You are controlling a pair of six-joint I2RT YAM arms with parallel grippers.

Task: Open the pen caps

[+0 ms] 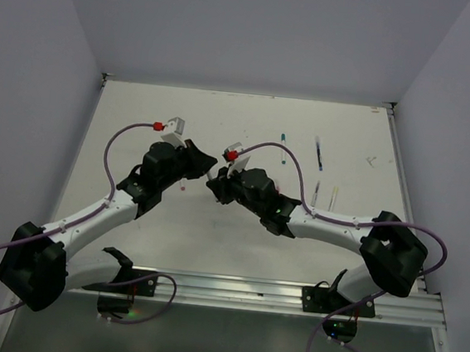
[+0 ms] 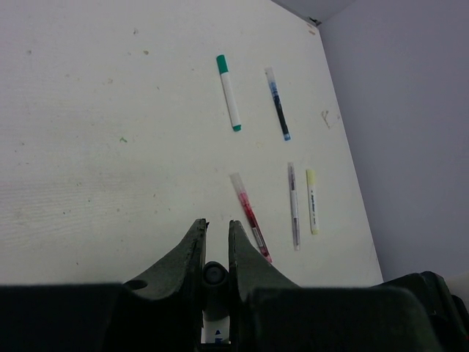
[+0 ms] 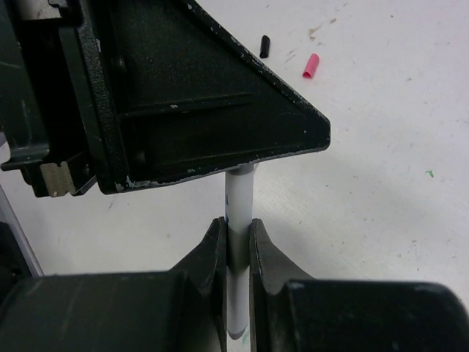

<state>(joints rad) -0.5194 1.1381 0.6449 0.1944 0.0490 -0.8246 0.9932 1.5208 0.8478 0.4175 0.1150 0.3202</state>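
I should next pull off the dark cap with my left gripper, move outward and lower beside the pink cap (image 3: 311, 65) to release it, since loose caps lie outward and below.
My two grippers meet over the middle of the table, both on one white pen (image 3: 239, 194). The right gripper (image 3: 236, 222) is shut on its white barrel. The pen's far end runs up behind a finger of the left gripper (image 3: 212, 110). In the left wrist view the left gripper (image 2: 216, 224) is shut on the pen's dark cap end (image 2: 214, 274), with white barrel showing below it. From above, the left gripper (image 1: 207, 163) and right gripper (image 1: 215, 185) almost touch. A loose black cap (image 3: 264, 46) and a pink cap (image 3: 311, 65) lie on the table.
Several pens lie to the right on the white table (image 2: 110, 147): a green-capped pen (image 2: 229, 92), a blue pen (image 2: 278, 104), a red pen (image 2: 249, 216), a grey pen (image 2: 294, 205) and a yellow-tipped pen (image 2: 312, 202). Walls close off the left, back and right sides.
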